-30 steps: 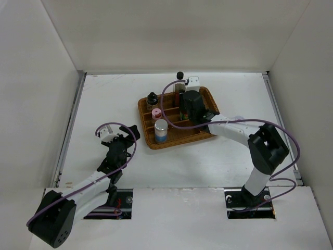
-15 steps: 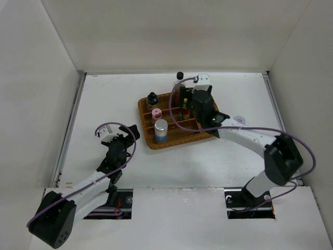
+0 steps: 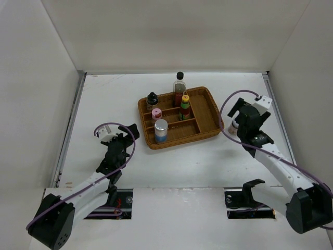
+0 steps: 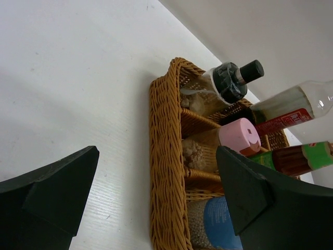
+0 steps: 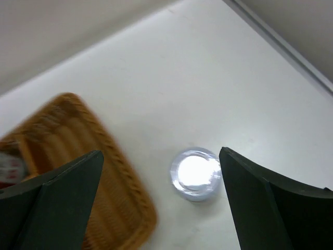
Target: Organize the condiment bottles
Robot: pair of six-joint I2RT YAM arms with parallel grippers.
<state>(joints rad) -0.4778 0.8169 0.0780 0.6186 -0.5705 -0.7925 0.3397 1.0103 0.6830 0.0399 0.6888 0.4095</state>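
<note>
I need to lower my right gripper before I grab the jar (image 3: 235,123). Its fingers are still too high and off-center.
A wicker tray (image 3: 205,104) holds five condiment bottles: a tall clear black-capped one (image 3: 179,83), a green orange-capped one (image 3: 184,107), a squat dark one (image 3: 152,99), a pink-lidded jar (image 3: 156,113) and a silver-lidded blue-label shaker (image 3: 161,129). Another jar with a pale, glare-washed lid (image 5: 196,173) stands on the table just right of the tray. My right gripper (image 3: 234,120) (image 5: 161,153) hovers open above that jar, holding nothing. Left of the tray, my left gripper (image 3: 128,133) (image 4: 156,156) stands open and empty, facing the tray's side (image 4: 164,156).
White walls enclose the table on three sides, with a metal strip along the right edge (image 3: 274,112). The tray's right compartments (image 5: 57,135) hold no bottles. Purple cables loop off both wrists.
My right gripper opened off the green orange-capped bottle, leaving it upright in the tray. The arm then swung right to hover over the jar beside the tray. The left arm stayed still.
</note>
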